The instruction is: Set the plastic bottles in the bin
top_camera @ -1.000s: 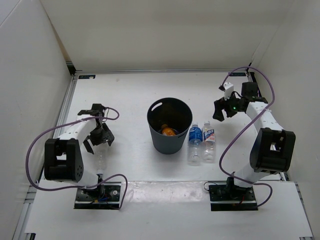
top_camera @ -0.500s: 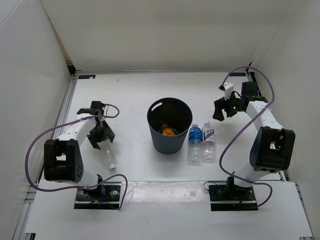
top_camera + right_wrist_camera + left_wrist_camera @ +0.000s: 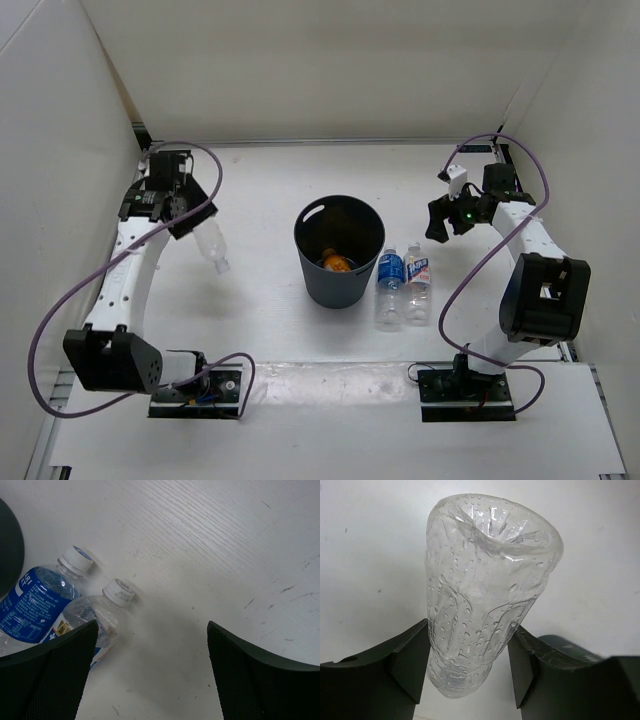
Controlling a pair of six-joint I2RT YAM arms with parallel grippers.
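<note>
My left gripper raises the clear plastic bottle next and carries it toward the bin [image 3: 340, 250], over the bin's opening, since the bin's rim stands high.
My left gripper [image 3: 195, 222] is shut on a clear plastic bottle [image 3: 211, 246] and holds it above the table, left of the bin, white cap pointing down and to the right. In the left wrist view the wet, crumpled bottle [image 3: 485, 595] is pinched between both fingers [image 3: 407, 667]. The dark round bin [image 3: 340, 250] stands mid-table with an orange bottle [image 3: 338, 264] inside. Two clear bottles lie side by side right of the bin: a blue-labelled one [image 3: 390, 272] and a white-and-blue-labelled one [image 3: 417, 272]. My right gripper [image 3: 437, 222] hangs open behind them, holding nothing. The right wrist view shows both bottles [image 3: 35, 605] [image 3: 95, 617].
White walls enclose the table on the left, back and right. The two arm bases [image 3: 195, 385] [image 3: 465, 385] sit at the near edge. Purple cables loop beside each arm. The bin's dark rim [image 3: 7, 545] shows at the left edge of the right wrist view.
My left gripper shut on the clear bottle lying at the near left and lifted it up and toward the back. The right arm has not moved.
</note>
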